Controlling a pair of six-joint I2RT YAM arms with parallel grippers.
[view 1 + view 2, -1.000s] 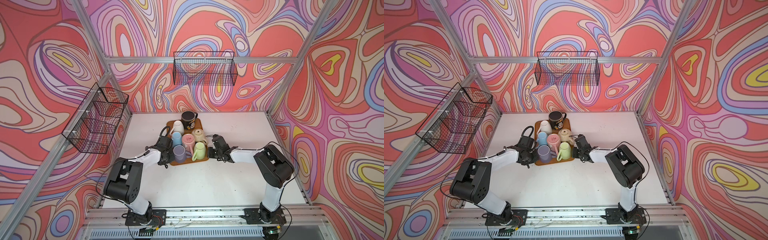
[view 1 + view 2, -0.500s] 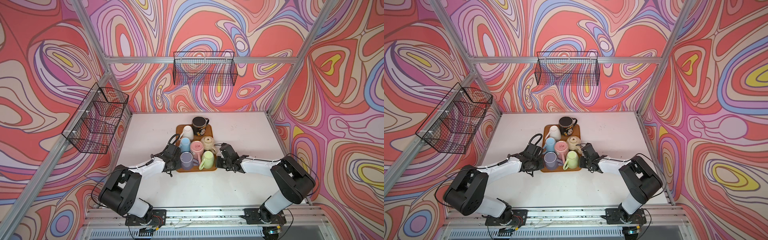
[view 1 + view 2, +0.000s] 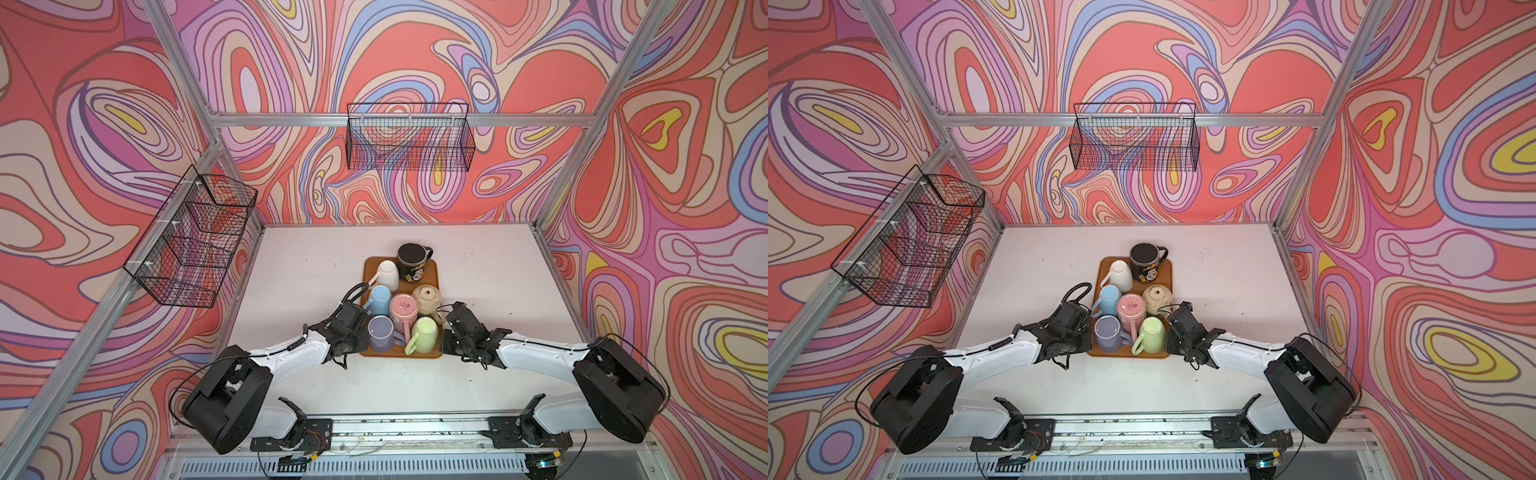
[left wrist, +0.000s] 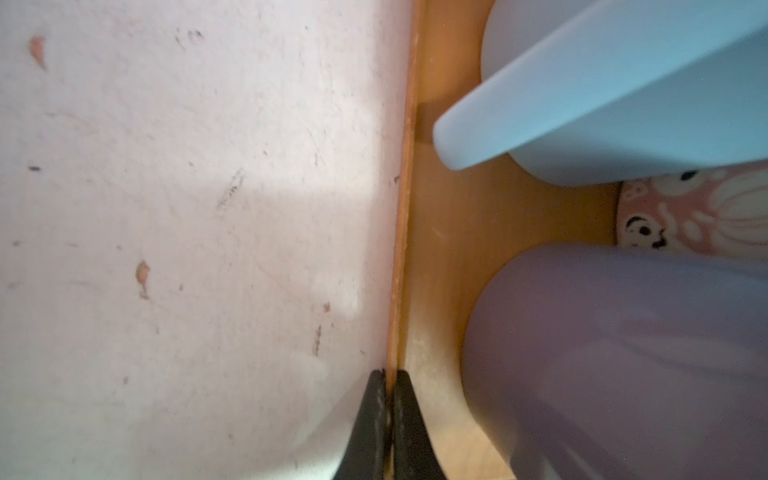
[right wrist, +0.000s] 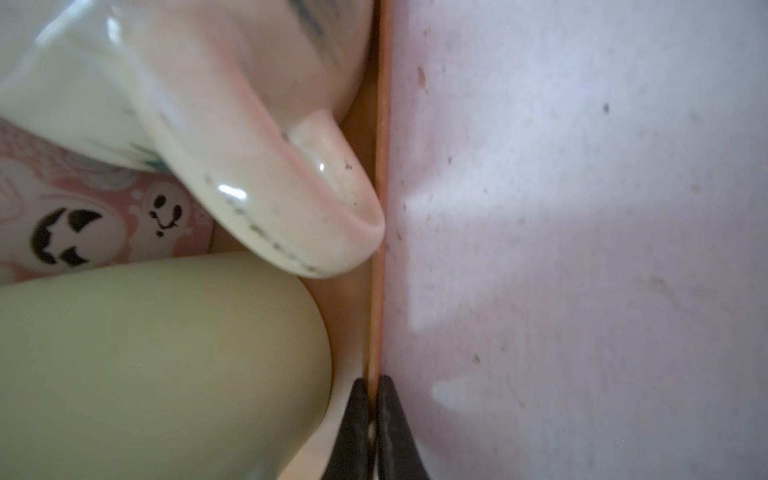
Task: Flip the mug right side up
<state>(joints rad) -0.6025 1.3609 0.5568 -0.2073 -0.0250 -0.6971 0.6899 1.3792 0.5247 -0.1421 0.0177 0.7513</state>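
The bare part of the table lies back from my left gripper. My left gripper next needs to slide back with the tray (image 3: 434, 272) onto that part of the table and let go of the tray's rim.
An orange tray (image 3: 434, 272) (image 3: 1169, 270) on the white table carries several mugs. The white mug (image 3: 387, 272), the pink mug (image 3: 404, 307) and the cream mug (image 3: 427, 298) stand bottom up. The black mug (image 3: 413, 257) and the purple mug (image 3: 380, 332) (image 3: 426, 332) show open mouths; the green mug stands bottom up. For the blue mug (image 3: 380, 300) I cannot tell which way up it is. My left gripper (image 3: 360, 337) (image 4: 388, 376) is shut on the tray's left rim (image 4: 401, 249). On the tray's right rim (image 5: 379, 208) my right gripper (image 3: 443, 337) (image 5: 372, 382) is shut.
A wire basket (image 3: 409, 137) hangs on the back wall and another wire basket (image 3: 195, 237) on the left wall. Aluminium frame posts stand at the table's corners. Bare white table (image 3: 490, 291) lies on both sides of the tray.
The tray with its mugs has moved to the right and toward the front edge, with both grippers shut on its rims throughout. Both arms have drawn back level over the table.
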